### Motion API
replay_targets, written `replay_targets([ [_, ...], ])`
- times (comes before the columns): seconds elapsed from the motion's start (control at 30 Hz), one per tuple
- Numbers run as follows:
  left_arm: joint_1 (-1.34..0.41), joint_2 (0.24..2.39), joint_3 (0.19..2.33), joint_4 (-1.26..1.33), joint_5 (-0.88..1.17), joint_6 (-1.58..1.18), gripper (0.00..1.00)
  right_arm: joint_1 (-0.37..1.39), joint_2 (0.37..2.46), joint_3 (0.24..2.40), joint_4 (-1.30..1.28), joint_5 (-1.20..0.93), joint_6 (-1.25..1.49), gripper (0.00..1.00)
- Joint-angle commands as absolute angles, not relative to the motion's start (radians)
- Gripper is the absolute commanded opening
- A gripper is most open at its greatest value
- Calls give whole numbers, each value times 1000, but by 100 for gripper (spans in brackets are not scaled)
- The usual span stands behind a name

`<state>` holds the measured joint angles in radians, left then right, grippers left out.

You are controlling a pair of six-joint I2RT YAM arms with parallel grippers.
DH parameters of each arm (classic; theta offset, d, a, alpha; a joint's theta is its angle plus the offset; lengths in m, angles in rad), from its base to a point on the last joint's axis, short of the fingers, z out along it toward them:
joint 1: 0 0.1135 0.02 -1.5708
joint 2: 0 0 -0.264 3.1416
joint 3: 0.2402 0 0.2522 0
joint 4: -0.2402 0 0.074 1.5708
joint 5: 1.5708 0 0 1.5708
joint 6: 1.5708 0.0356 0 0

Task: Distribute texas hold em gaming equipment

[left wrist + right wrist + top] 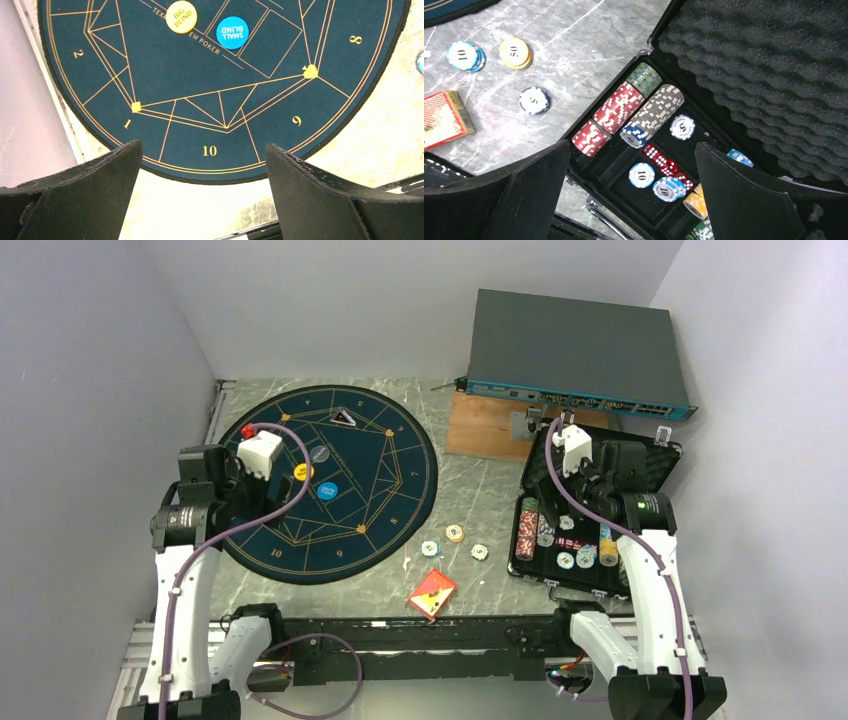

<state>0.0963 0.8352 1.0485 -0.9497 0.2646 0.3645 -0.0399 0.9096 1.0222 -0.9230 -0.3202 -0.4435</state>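
Note:
My left gripper should next move outward and go down around the rim of the grey disc (pixel 319 454). The grey disc lies flat on the mat (pixel 385 495), farther outward than the yellow one.
On the round navy mat (pixel 385 495) lie a yellow "big blind" disc (pixel 181 16) and a blue "small blind" disc (pixel 232 32). Three small stacks of poker chips (pixel 455 533) rest on the table between the mat and the case, and a red-backed card deck (pixel 433 593) lies nearer the arms. The open black case (pixel 640 465) holds rows of red, grey and green chips (pixel 616 107), loose chips (pixel 642 175) and red dice (pixel 664 162). My left gripper (pixel 202 145) hangs open high over the left part of the mat. My right gripper (pixel 631 145) hovers open above the case, holding nothing.
A grey flat box (pixel 580 355) sits on a wooden board (pixel 485 425) behind the case. The case's foam lid (pixel 764 75) stands open on the far side. Walls close in on the left, back and right. A black rail (pixel 400 635) runs along the near edge.

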Motion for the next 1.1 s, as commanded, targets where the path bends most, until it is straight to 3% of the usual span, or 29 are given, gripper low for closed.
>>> replay_targets([
  [0.0, 91, 885, 1046, -911, 273, 374, 99, -27, 908, 1006, -900, -343, -402, 100],
  [0.3, 64, 1202, 1095, -715, 248, 462, 99, 61, 990, 935, -794, -272, -392, 100],
  [0.43, 44, 1448, 1251, -679, 263, 466, 100, 68, 1007, 960, -788, -268, -393, 100],
  [0.57, 35, 1710, 1452, -698, 289, 454, 90, 69, 1008, 963, -767, -252, -384, 100],
  [0.73, 18, 1942, 1651, -702, 318, 360, 88, 68, 1015, 967, -754, -247, -384, 100],
  [1.07, -47, 2116, 1732, -668, 252, 336, 90, 69, 1040, 971, -739, -254, -383, 100],
])
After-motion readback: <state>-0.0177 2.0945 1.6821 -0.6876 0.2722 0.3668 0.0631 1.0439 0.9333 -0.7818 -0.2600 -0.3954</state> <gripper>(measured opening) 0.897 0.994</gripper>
